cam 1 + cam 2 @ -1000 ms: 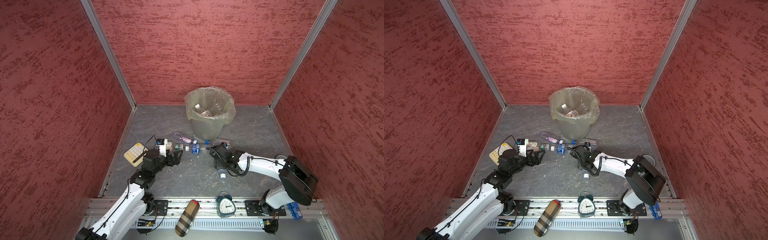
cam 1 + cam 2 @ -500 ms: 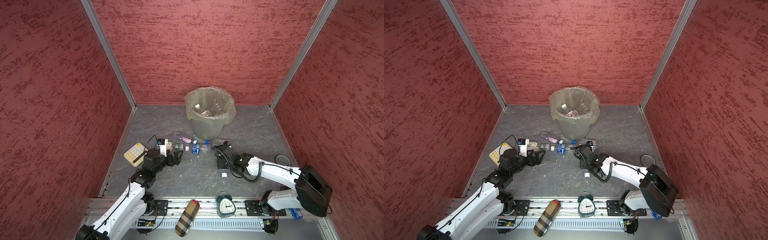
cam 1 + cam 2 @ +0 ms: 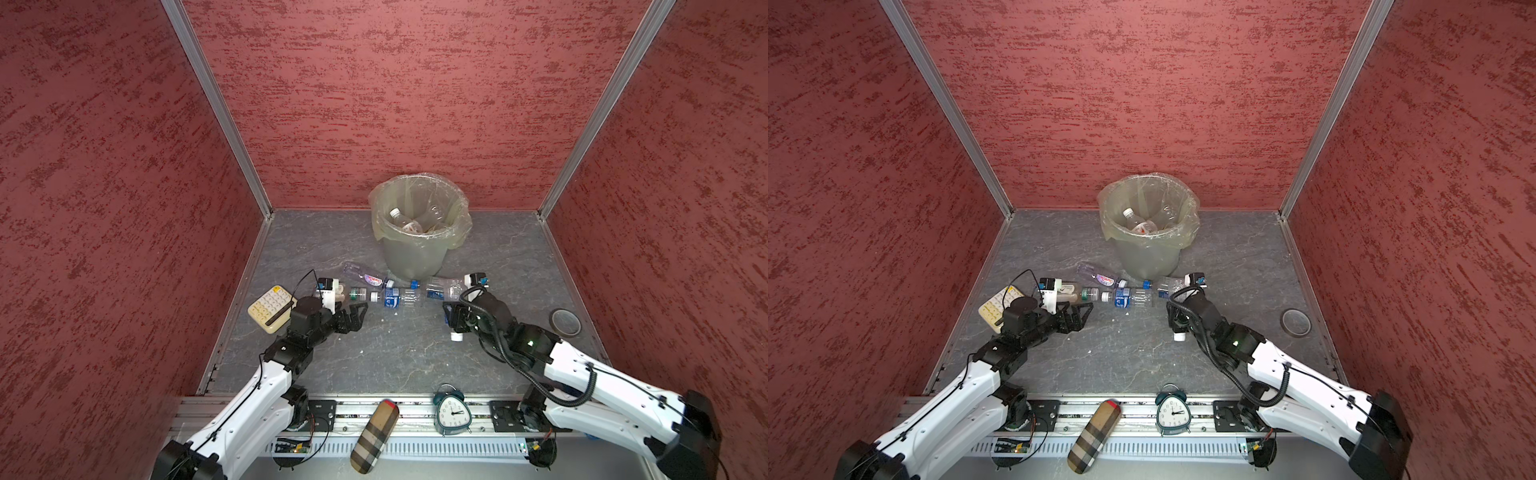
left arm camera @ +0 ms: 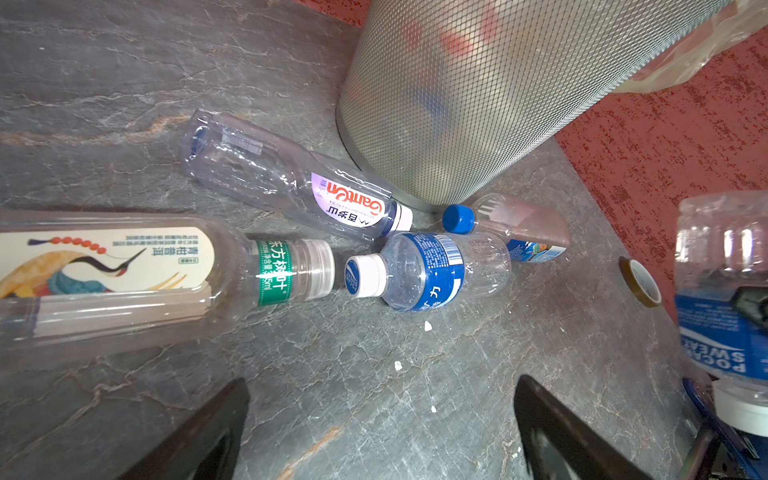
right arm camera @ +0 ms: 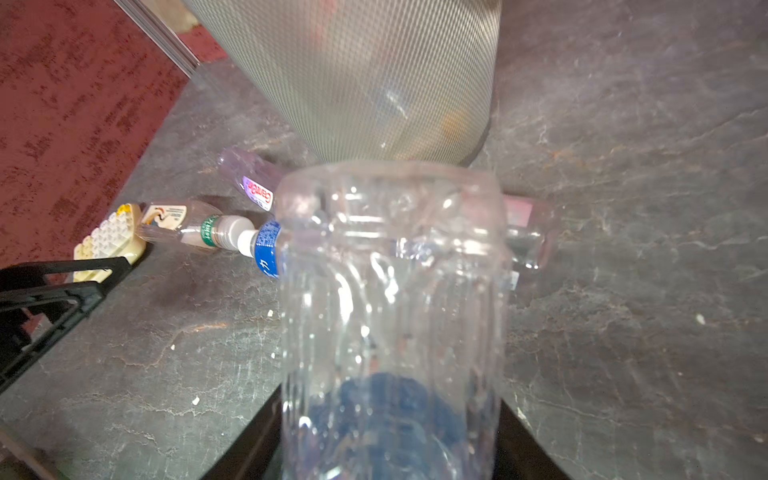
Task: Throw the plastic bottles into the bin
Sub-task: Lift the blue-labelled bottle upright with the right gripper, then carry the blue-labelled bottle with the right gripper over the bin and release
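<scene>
My right gripper needs to go up and outward next, over the bin's opening [image 3: 421,208], to release the clear plastic bottle, as the bin's lined rim is higher.
My right gripper [image 5: 388,419] is shut on a clear plastic bottle [image 5: 390,291] with a blue label. In both top views its white cap [image 3: 456,336] [image 3: 1179,336] sticks out below the gripper [image 3: 457,320]. My left gripper [image 4: 382,386] [image 3: 355,316] stands open over bare floor, short of a row of lying bottles: a beige-label one [image 4: 124,270], a Ganten one [image 4: 291,183], a blue-label one [image 4: 424,270] and a blue-capped one [image 4: 511,224]. The bin [image 3: 415,253] [image 3: 1148,257] stands just behind them, lined with a bag and holding several bottles [image 3: 399,216].
A cream calculator [image 3: 272,307] lies left of my left gripper. A tape roll [image 3: 564,321] sits near the right wall. A clock [image 3: 452,411] and a plaid case [image 3: 374,436] rest on the front rail. Red walls enclose the floor.
My right jaws have closed onto the bottle, and the right arm has swung its elbow out to the right, lifting the gripper. The left arm has not moved.
</scene>
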`<state>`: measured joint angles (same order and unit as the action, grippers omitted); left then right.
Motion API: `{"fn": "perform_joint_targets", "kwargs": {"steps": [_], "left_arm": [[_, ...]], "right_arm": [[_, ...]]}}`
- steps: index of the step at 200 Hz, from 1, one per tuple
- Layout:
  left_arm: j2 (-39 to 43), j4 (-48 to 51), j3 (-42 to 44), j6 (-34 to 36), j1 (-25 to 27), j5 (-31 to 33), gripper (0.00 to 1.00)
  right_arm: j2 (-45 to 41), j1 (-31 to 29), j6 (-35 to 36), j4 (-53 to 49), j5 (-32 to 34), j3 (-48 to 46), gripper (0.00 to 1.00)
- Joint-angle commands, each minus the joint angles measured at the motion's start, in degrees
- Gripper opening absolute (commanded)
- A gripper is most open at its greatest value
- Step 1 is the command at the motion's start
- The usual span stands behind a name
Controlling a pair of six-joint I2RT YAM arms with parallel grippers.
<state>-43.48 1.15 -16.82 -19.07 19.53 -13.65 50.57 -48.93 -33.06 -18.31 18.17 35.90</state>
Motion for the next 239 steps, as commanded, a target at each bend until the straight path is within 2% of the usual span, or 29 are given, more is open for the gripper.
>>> {"fn": "perform_joint_targets", "kwargs": {"steps": [1,21,45,77,104,111,124,137,155,169,208,239], "left_arm": [[-0.03,-1.45,-1.07,1.14,0.32,-0.55,1.00],[-0.53,-1.54,-1.22,1.14,0.33,-0.55,1.00],[-1.37,-1.70,-1.49,1.32,0.51,-0.82,1.00],[-0.95,-1.52,-1.49,1.40,0.65,-0.57,1.00],[-0.52,-1.49,-1.29,1.45,0.77,-0.51,1.00],[-0.46,-1.45,-1.30,1.49,0.72,-0.35,1.00],[-0.22,-1.37,-1.24,1.45,0.84,-0.37,1.00],[0.36,-0.99,-1.22,1.49,0.83,-0.26,1.00],[1.81,-0.40,-0.88,1.45,0.86,-0.07,1.00],[3.10,-0.08,-0.51,1.31,0.85,0.02,1.00],[2.09,-0.89,-0.56,1.32,0.83,-0.03,1.00],[0.59,-1.41,-1.02,1.40,0.86,-0.20,1.00]], "right_arm": [[-3.44,-0.34,4.81,3.49,3.27,0.46,0.32],[-5.58,-0.38,8.66,5.15,4.72,2.51,0.30],[-2.41,-0.38,14.24,4.56,7.72,10.34,0.30],[7.96,0.18,22.43,5.95,9.94,25.93,0.31],[22.77,4.86,28.04,6.09,6.85,44.32,0.33],[27.28,6.98,28.48,5.43,4.60,49.73,0.41],[36.90,10.72,28.00,1.98,2.38,61.59,0.69],[45.23,13.63,27.38,-2.85,2.91,72.78,0.96],[52.27,15.72,25.86,-10.22,4.00,84.95,0.99],[51.80,15.69,26.00,-9.94,3.23,86.09,0.99],[45.07,15.66,24.87,-7.09,1.45,80.35,0.99],[39.15,15.71,24.48,-4.89,1.14,71.53,0.99]]}}
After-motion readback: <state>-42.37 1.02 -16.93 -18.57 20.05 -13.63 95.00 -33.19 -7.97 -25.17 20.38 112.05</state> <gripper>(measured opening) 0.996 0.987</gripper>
